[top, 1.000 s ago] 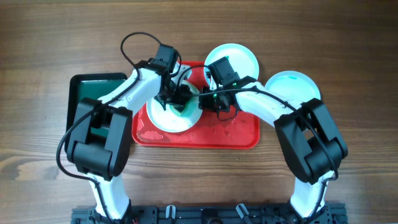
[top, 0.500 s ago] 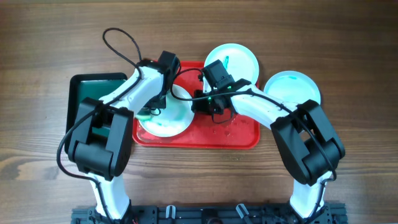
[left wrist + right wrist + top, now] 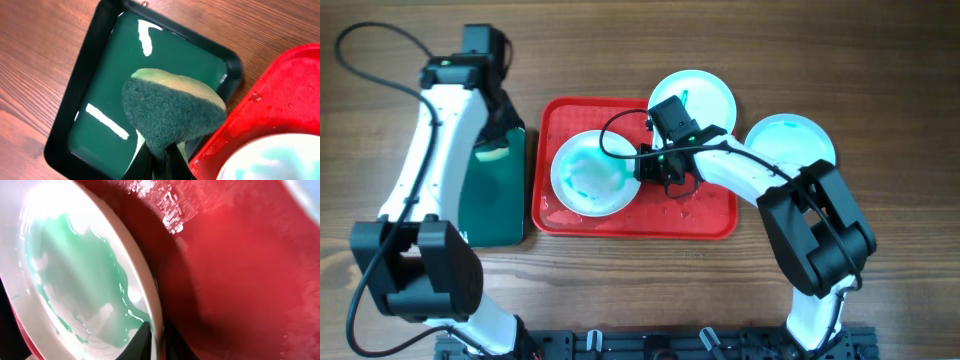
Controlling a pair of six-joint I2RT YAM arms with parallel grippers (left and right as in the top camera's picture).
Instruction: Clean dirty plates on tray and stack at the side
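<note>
I should move my right gripper up and then to the right in the overhead view. I should then lower its plate onto the third plate (image 3: 790, 148) and release it, because that one is beside the tray.
A white plate (image 3: 592, 172) with a thin teal smear lies on the left part of the red tray (image 3: 710, 215). My right gripper (image 3: 645, 165) is shut on its right rim; the right wrist view shows my fingers (image 3: 155, 336) pinching the plate's edge (image 3: 75, 265) over the tray (image 3: 240, 270). A second plate (image 3: 695, 95) sits at the tray's back right edge. A third plate (image 3: 790, 140) lies on the table to the right. My left gripper (image 3: 162, 160) is shut on a green and yellow sponge (image 3: 170, 112) above the dark green tray (image 3: 100, 90).
The dark green tray with its black rim (image 3: 470, 220) lies left of the red tray, almost touching it. Water drops lie on the red tray floor near the front edge (image 3: 680, 212). Bare wooden table surrounds both trays.
My left arm has swung left off the plate, carrying the sponge over the dark green tray. The plate's green smear is now thin and spread. My right gripper has stayed on the rim.
</note>
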